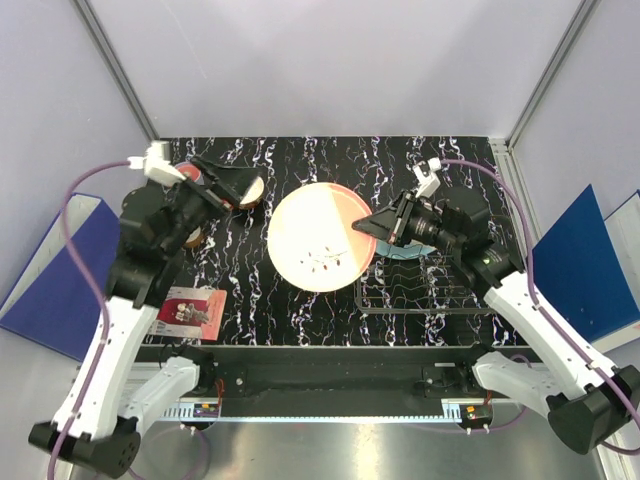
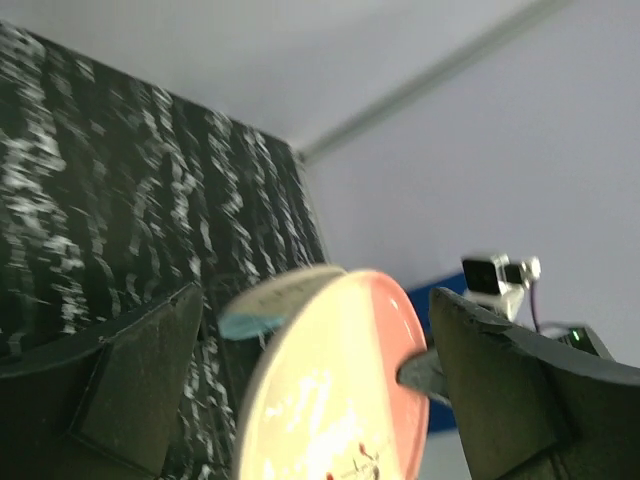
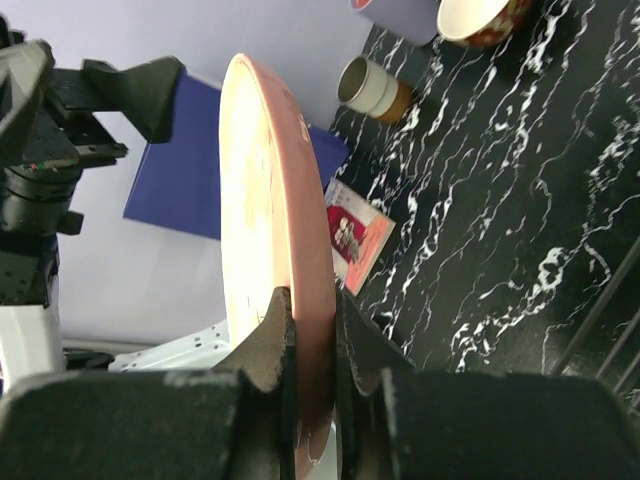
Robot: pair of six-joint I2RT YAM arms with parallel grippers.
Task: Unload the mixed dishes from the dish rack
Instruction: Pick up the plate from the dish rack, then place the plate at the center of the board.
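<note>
The clear tabletop by the red card is below my right gripper, to the left in the top view, so my right gripper should carry the cream and pink plate there next, lower it and release it.
My right gripper (image 1: 376, 226) (image 3: 312, 312) is shut on the rim of the cream and pink plate (image 1: 318, 238) (image 3: 268, 200) and holds it tilted on edge above the table, left of the wire dish rack (image 1: 400, 297). My left gripper (image 1: 238, 184) (image 2: 315, 400) is open and empty, raised at the back left and facing that plate (image 2: 340, 390). A light blue plate edge (image 2: 250, 322) shows behind it, and under my right arm (image 1: 428, 251). The brown-cream cup (image 3: 372, 88), red bowl (image 3: 485, 18) and lilac tumbler (image 3: 395, 14) stand on the table at the back left.
A red printed card (image 1: 190, 307) (image 3: 355, 240) lies at the front left of the black marbled table (image 1: 300, 160). Blue folders lean outside the table on the left (image 1: 50, 280) and right (image 1: 590, 265). A rack wire (image 3: 608, 320) crosses the right wrist view.
</note>
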